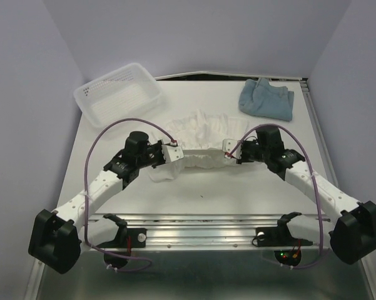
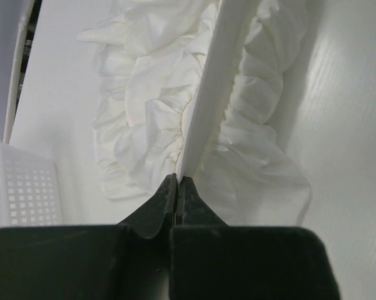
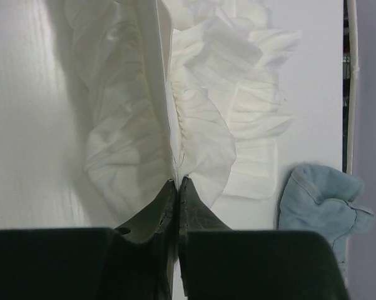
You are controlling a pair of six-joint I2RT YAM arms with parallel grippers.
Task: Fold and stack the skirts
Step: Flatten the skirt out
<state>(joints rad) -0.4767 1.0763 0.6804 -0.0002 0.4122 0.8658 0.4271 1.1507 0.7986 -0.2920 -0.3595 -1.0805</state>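
My left gripper moves back toward my base and slightly down above the skirt (image 1: 180, 190) next, because the skirt's band still hangs above its ruffles.
The white ruffled skirt (image 1: 200, 134) lies mid-table, its near band stretched taut between both grippers. My left gripper (image 1: 173, 153) is shut on the skirt's left end; the left wrist view shows the band (image 2: 206, 106) running away from the pinched fingertips (image 2: 177, 180). My right gripper (image 1: 229, 150) is shut on the right end, and the white skirt (image 3: 194, 119) fans out from its closed tips (image 3: 177, 181). The blue-grey skirt (image 1: 267, 98) lies folded at the back right, also seen in the right wrist view (image 3: 319, 206).
A white plastic mesh basket (image 1: 119, 94) sits tilted at the back left, its corner showing in the left wrist view (image 2: 19, 187). Walls close the table on left, back and right. A metal rail (image 1: 206, 222) runs along the near edge.
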